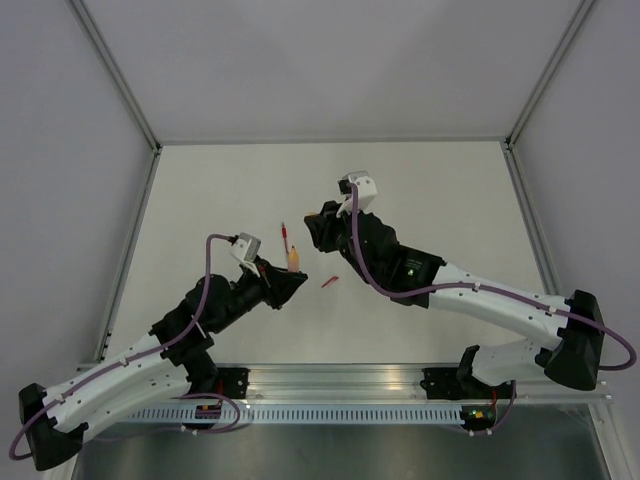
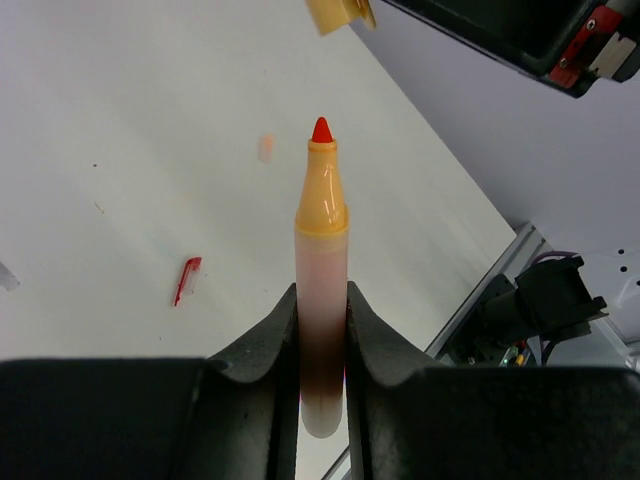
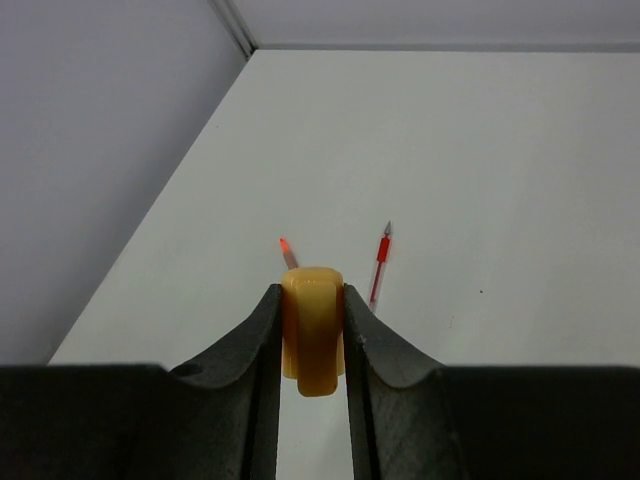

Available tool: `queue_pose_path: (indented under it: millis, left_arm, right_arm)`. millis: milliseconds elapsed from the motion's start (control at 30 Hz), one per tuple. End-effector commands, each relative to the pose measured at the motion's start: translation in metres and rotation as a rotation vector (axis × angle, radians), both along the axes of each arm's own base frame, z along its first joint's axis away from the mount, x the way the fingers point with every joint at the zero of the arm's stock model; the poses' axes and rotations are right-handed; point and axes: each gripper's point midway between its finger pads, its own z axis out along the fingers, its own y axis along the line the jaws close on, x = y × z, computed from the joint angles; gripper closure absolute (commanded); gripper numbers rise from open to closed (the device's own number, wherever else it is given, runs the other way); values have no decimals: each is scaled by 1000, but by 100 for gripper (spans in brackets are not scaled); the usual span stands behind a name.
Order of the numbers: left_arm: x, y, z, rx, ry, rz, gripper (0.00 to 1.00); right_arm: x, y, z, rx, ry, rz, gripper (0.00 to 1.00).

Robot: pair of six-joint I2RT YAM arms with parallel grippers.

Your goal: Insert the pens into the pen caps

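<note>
I will move my right gripper back and to the left in the top view and let go of the orange cap over the pen's red tip, which is bare.
My left gripper (image 2: 322,305) is shut on the pale salmon-orange pen (image 2: 321,260), which points away with its red tip (image 2: 321,130) bare. In the top view this gripper (image 1: 291,273) holds the pen (image 1: 293,258) above the table's middle. My right gripper (image 3: 312,300) is shut on the orange cap (image 3: 313,335), off the table. In the top view it (image 1: 318,228) hangs just right of the pen tip. The cap also shows at the top edge of the left wrist view (image 2: 340,12). The dark red pen (image 1: 285,238) (image 3: 380,258) and the red cap (image 1: 329,282) (image 2: 186,279) lie on the table.
The white table (image 1: 420,200) is walled by grey panels at the back and sides. A metal rail (image 1: 340,378) runs along the near edge by the arm bases.
</note>
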Motion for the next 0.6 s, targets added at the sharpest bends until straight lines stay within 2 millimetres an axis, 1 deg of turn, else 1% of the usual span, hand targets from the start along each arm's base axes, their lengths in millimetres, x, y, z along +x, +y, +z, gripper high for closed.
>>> queue_pose_path:
  millis: [0,33,100,300,333,433,567]
  left_arm:
    - [-4,-1,14,-38,-78,-29,98]
    - [-5,0,16,-47,-84,-29,98]
    - [-5,1,15,-48,-82,-29,98]
    - [-8,-1,14,-60,-83,-45,98]
    - [-8,0,17,-68,-89,-45,98]
    - [-10,1,17,-78,-93,-49,98]
    - [-11,4,20,-88,-101,-40,98]
  right_arm:
    - [-9,10,41,155,-80,-20,100]
    - [-9,13,37,150,-78,-20,100]
    - [-12,20,36,160,-83,-8,100]
    - [-21,35,40,170,-113,-9,100]
    - [-23,36,42,176,-119,-10,100]
    - [-27,41,42,160,-133,-15,100]
    - [-32,45,37,147,-139,-15,100]
